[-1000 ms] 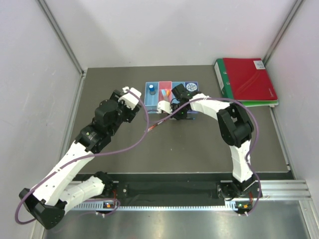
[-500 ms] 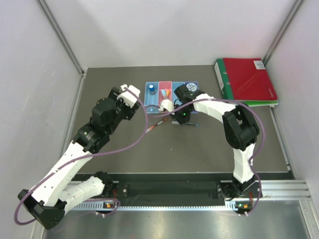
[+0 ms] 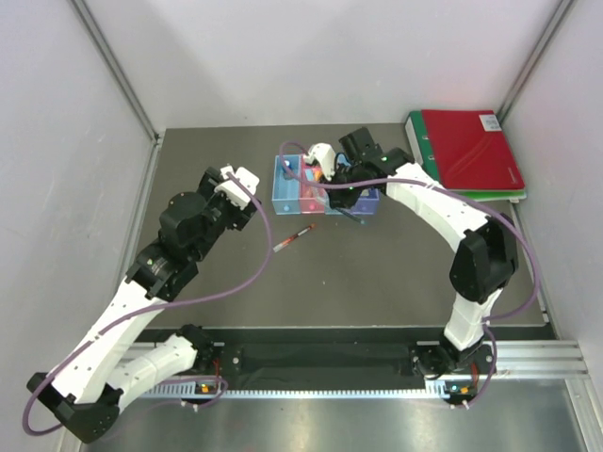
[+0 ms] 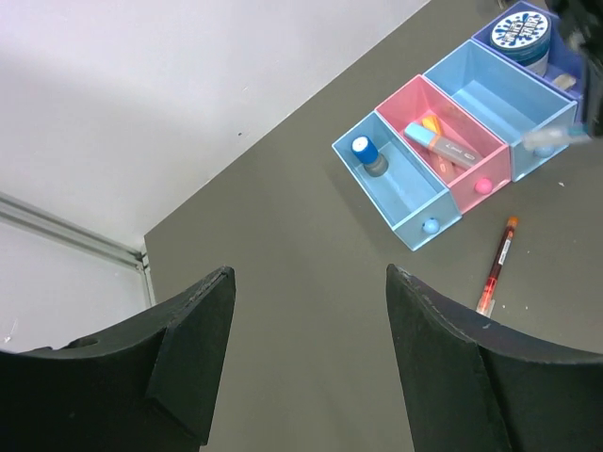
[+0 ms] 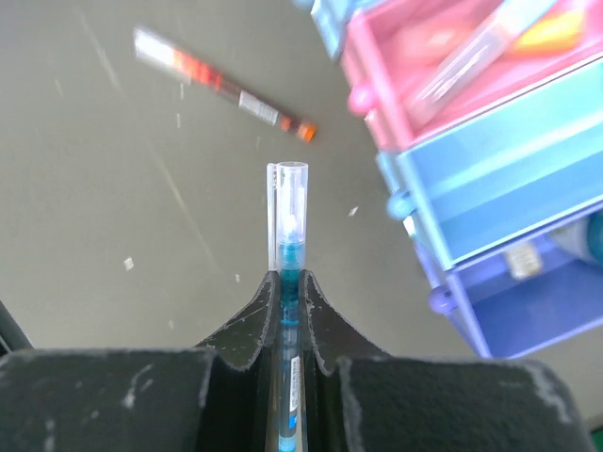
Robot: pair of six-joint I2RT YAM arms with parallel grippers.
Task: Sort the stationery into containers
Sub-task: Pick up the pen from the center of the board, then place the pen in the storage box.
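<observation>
My right gripper moves outward over the empty light blue bin [image 5: 509,171] beside the purple [image 5: 513,306] one next, as it lies outward, turns the pen lengthwise and releases it.
The four joined bins [image 3: 300,200] stand mid-table: light blue, pink [image 4: 468,163], light blue [image 4: 542,123] and purple [image 5: 513,306]. A blue-capped bottle [image 4: 366,153] is in the left bin. A pink-orange bar [image 4: 441,141] lies in the pink bin. A round blue jar [image 4: 521,29] sits in the purple bin. A red pen [image 3: 292,236] lies on the table in front of them, also in the left wrist view [image 4: 497,264]. My right gripper [image 5: 287,280] is shut on a blue pen with a clear cap [image 5: 287,202], held above the table by the bins' front. My left gripper [image 4: 311,282] is open and empty, left of the bins.
Red and green binders [image 3: 466,151] lie at the back right corner. White walls close in the table's left, back and right sides. The right arm's cable [image 3: 311,188] drapes across the bins.
My right gripper has risen and swung back over the bins with the blue pen. My left arm has drawn back to the left. The red pen has not moved.
</observation>
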